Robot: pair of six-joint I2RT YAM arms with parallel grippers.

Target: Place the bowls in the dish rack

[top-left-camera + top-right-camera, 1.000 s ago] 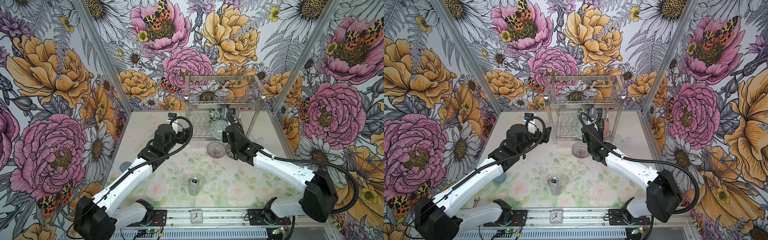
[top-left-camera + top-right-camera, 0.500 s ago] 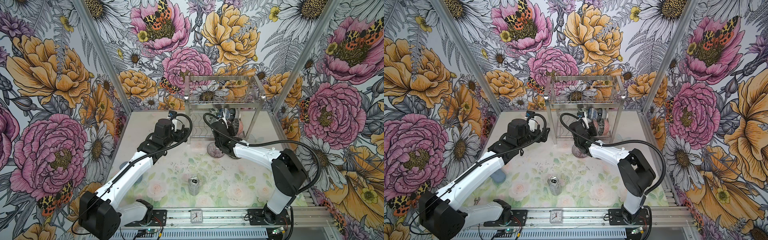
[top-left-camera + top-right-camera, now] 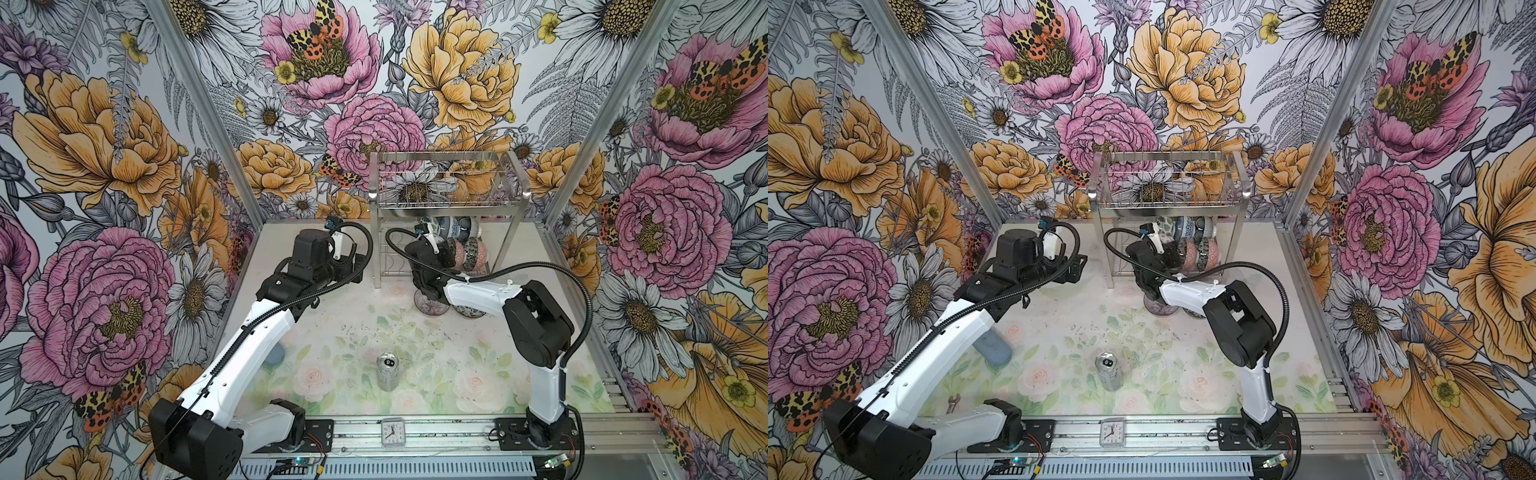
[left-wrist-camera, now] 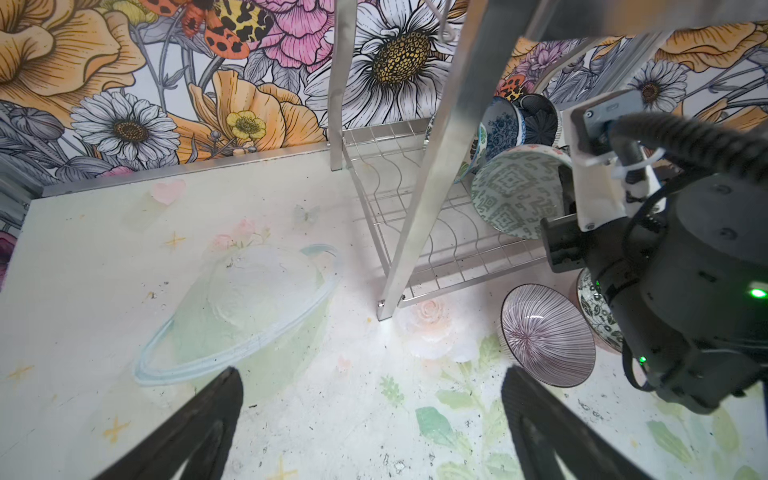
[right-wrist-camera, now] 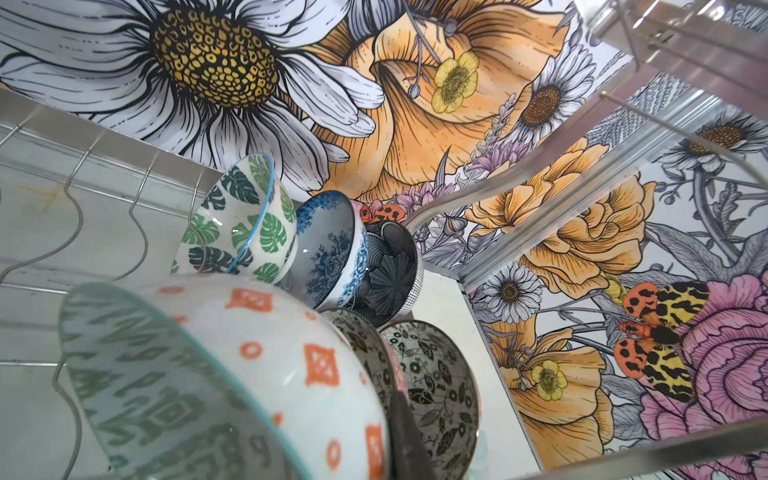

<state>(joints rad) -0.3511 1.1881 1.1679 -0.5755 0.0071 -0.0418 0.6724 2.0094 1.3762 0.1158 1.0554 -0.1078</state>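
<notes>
The spot on the wires of the dish rack's lower shelf beside the dark floral bowls is below my right gripper. It will lower and release the white bowl there next.
The dish rack (image 3: 449,199) (image 3: 1167,199) stands at the back of the table. Several bowls (image 3: 469,249) (image 3: 1200,249) lean on edge in its lower tier, among them a green leaf one (image 5: 249,224) and a blue floral one (image 5: 328,249). My right gripper (image 3: 436,249) (image 5: 386,449) reaches into that tier, shut on the rim of a green-patterned bowl (image 4: 515,195) (image 5: 257,365) with orange marks outside. A purple-lined bowl (image 3: 428,305) (image 4: 544,336) and a black-and-white bowl (image 3: 469,311) (image 4: 598,311) sit on the table in front of the rack. My left gripper (image 3: 353,270) (image 4: 370,374) hovers open left of the rack.
A silver can (image 3: 387,370) (image 3: 1108,370) stands mid-table toward the front. A small clock (image 3: 392,432) sits on the front rail. A blue-grey object (image 3: 992,347) lies under my left arm, a wrench (image 3: 953,401) near the front left. The rack's leg (image 4: 428,174) is close to my left gripper.
My right arm has folded in and carried the green-patterned bowl deeper into the rack's lower tier beside the other bowls. The left gripper has shifted slightly away from the rack and stays open.
</notes>
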